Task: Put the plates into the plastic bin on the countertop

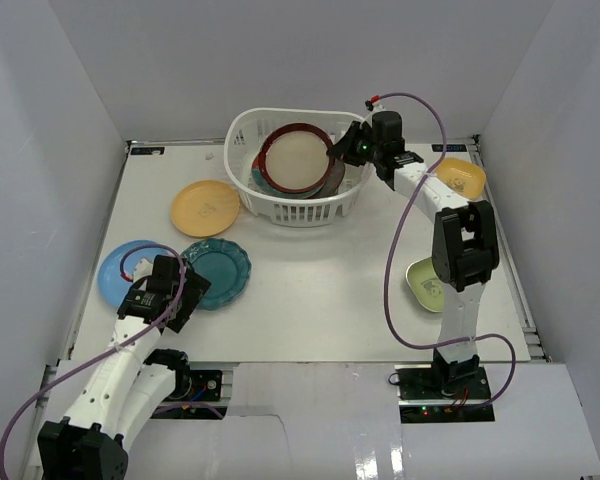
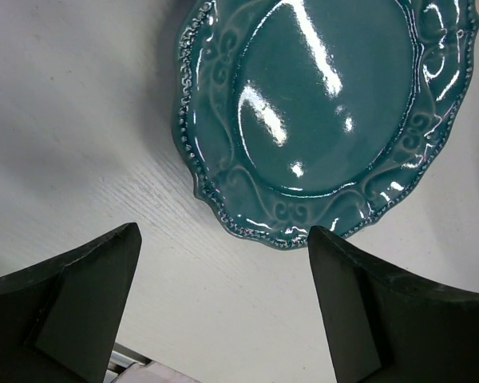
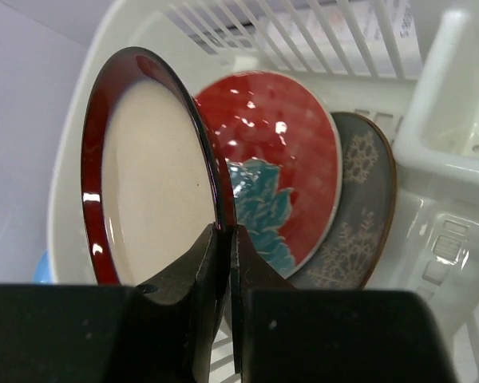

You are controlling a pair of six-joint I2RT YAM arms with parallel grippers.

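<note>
Next, my right gripper will bring the beige plate down onto the red-and-teal plate and release its rim, since it's still held up over the plates in the bin.
The white plastic bin stands at the back of the countertop. My right gripper is shut on the rim of the red-rimmed beige plate, held upright inside the bin. In the right wrist view my right gripper pinches that plate; behind it stand the red-and-teal plate and the grey plate. My left gripper is open and empty beside the teal scalloped plate. In the left wrist view my left gripper sits just short of that plate's edge.
A yellow round plate lies left of the bin. A light blue plate lies under my left wrist. A yellow squarish dish and a green squarish dish lie by the right arm. Grey walls enclose the table.
</note>
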